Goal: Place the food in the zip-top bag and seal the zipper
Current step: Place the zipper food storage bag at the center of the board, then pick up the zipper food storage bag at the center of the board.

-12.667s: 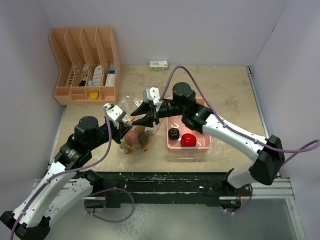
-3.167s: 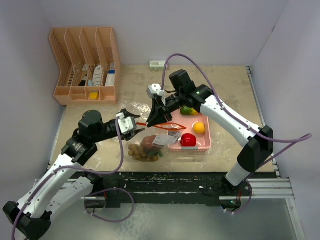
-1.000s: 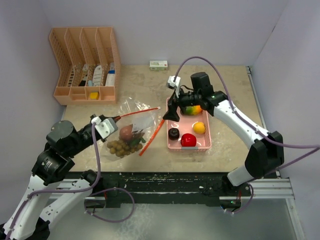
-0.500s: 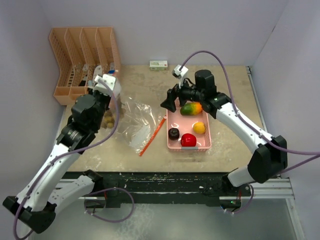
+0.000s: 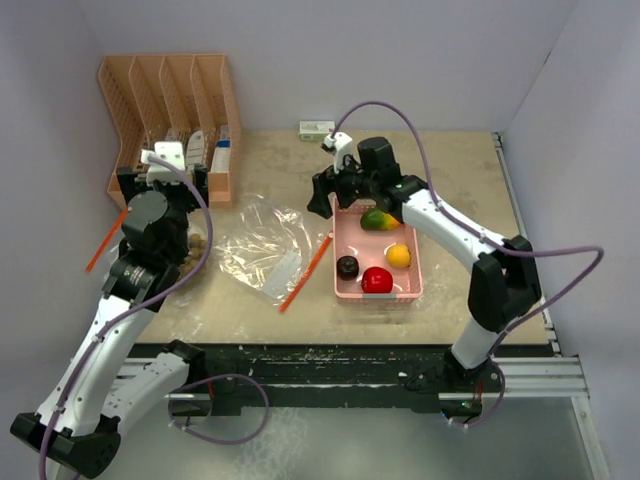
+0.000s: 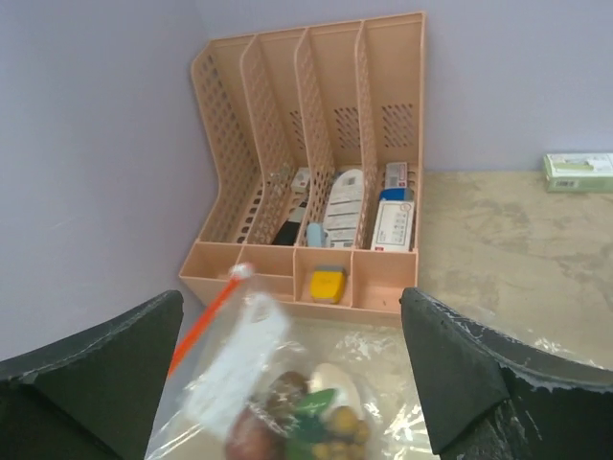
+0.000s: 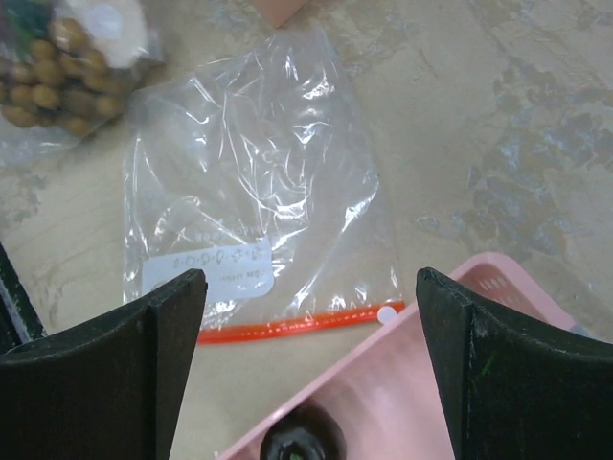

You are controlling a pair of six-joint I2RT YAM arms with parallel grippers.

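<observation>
The empty bag's free far edge near the zipper's end (image 5: 313, 229) (image 7: 388, 264) is next for my right gripper, which will move away from the basket and go down to it.
The food lies in two places. A red apple (image 5: 377, 280), yellow lemon (image 5: 399, 256), green-orange mango (image 5: 378, 219) and dark ball (image 5: 347, 267) sit in the pink basket (image 5: 412, 290). A clear zip-top bag (image 6: 287, 402) with tan balls and a reddish fruit shows blurred below my open left gripper (image 6: 292, 297), untouched by either finger. Its orange zipper (image 5: 105, 247) sticks out left of the left arm. A second, empty zip-top bag (image 7: 254, 182) lies flat with its orange zipper (image 7: 297, 321) against the basket. My right gripper (image 7: 308, 278) hangs open above it, holding nothing.
A peach file organizer (image 5: 170, 110) with small items in its trays stands at the back left, just beyond the left gripper (image 5: 163, 180). A small green-and-white box (image 5: 317, 128) lies at the back wall. White walls close in both sides.
The left arm swung up and left toward the organizer carrying the filled bag, then its jaws opened and let the bag go. The right gripper moved right toward the basket.
</observation>
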